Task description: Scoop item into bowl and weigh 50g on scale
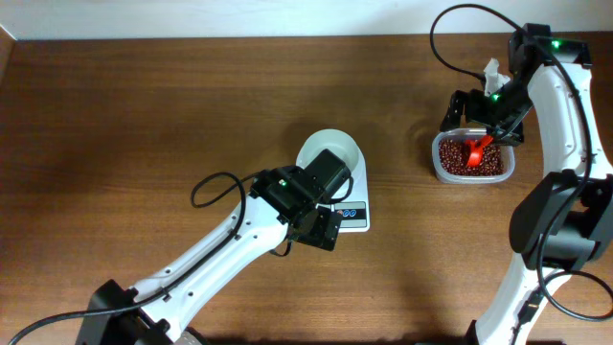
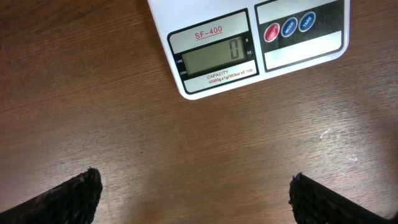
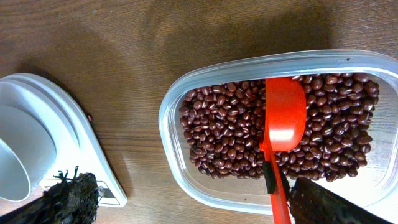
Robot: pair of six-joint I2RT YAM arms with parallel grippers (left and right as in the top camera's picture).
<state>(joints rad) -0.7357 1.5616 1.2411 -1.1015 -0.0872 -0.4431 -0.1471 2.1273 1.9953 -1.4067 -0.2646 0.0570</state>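
The scoop's thin handle (image 1: 487,141) (image 3: 279,196) is below my right gripper and off-center to the right in the wrist view. I will next move my right gripper that way, then lower it around the handle.
The small dark red-brown beans (image 3: 230,130) fill a clear plastic tub (image 3: 171,134), which the overhead view shows at the right (image 1: 471,160). A red scoop (image 3: 284,121) lies on its side on the beans, its handle beside my right finger. My right gripper (image 3: 199,199) is open over the tub's near rim and also shows in the overhead view (image 1: 493,123). The white bowl (image 1: 335,147) stands empty on the white scale (image 1: 356,218). The scale's display (image 2: 214,59) reads 0. My left gripper (image 2: 196,196) is open and empty over bare wood in front of the scale.
The left arm (image 1: 297,196) lies over part of the scale and bowl in the overhead view. The scale's red and blue buttons (image 2: 289,28) are to the right of the display. The bowl (image 3: 18,155) and the scale corner (image 3: 99,168) show at the left of the right wrist view.
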